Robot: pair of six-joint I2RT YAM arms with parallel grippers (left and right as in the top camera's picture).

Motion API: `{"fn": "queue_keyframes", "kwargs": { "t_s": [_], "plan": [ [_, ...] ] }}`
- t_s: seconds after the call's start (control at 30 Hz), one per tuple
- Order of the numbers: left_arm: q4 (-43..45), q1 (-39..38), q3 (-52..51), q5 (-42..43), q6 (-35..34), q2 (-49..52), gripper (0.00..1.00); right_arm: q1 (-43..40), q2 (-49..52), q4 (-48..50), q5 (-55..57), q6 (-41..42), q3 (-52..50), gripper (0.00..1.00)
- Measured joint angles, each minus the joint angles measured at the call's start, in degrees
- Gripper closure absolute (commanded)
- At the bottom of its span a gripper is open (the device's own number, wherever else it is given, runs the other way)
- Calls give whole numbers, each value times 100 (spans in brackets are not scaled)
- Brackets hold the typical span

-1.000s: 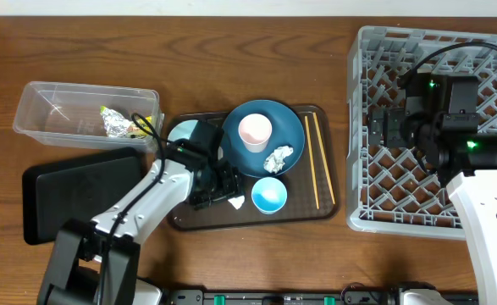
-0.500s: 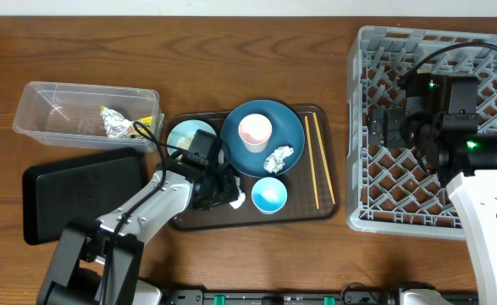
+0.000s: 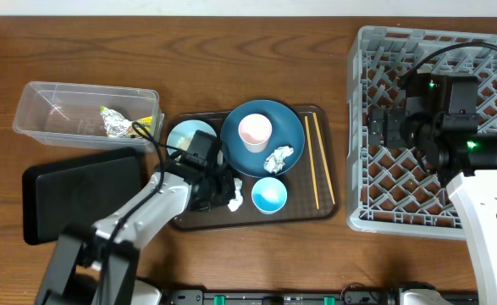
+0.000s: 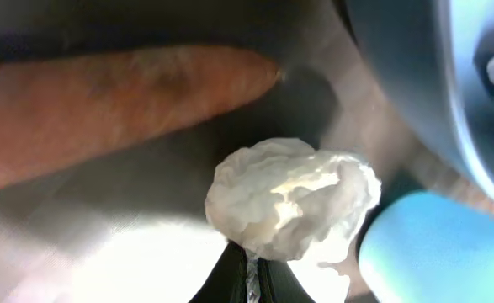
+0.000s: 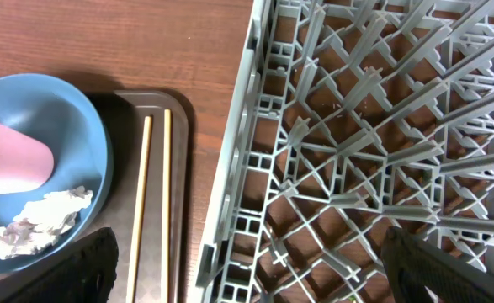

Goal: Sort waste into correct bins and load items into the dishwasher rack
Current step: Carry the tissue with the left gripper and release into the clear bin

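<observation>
My left gripper should next rise off the tray, then go left in the overhead view over the clear tub, as a wrapper is already there.
My left gripper (image 3: 229,196) is low over the brown serving tray (image 3: 316,208), shut on a crumpled white napkin (image 4: 289,198) by its near edge. An orange carrot (image 4: 103,93) lies just beyond the napkin. The small light-blue bowl (image 3: 269,195) stands to the napkin's right. The dark-blue plate (image 3: 287,124) carries a pink cup (image 3: 255,131) and a second napkin (image 3: 278,158). Two chopsticks (image 3: 312,161) lie on the tray's right side. My right gripper (image 3: 373,131) hangs open over the left edge of the dishwasher rack (image 3: 485,51), with nothing between its fingers.
The clear tub (image 3: 41,119) at the left holds a yellow-green wrapper (image 3: 117,124). The flat black tray (image 3: 70,191) lies in front of it. A pale bowl (image 3: 183,135) stands at the serving tray's back left, beside my left arm.
The left gripper has closed onto the white napkin and moved slightly down. The right arm has not moved.
</observation>
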Motion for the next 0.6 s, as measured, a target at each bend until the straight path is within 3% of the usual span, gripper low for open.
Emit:
{"fn": "queue_keyframes", "kwargs": {
  "t_s": [0.13, 0.3, 0.43, 0.6],
  "plan": [
    [-730, 107, 118, -468, 90, -706, 94, 0, 0, 7, 0, 0, 0, 1],
    [-800, 721, 555, -1333, 481, -1663, 93, 0, 0, 20, 0, 0, 0, 1],
    [-382, 1375, 675, -2116, 673, -2100, 94, 0, 0, 20, 0, 0, 0, 2],
    [741, 2256, 684, -2702, 960, -1980, 93, 0, 0, 20, 0, 0, 4, 1]
  ]
}}
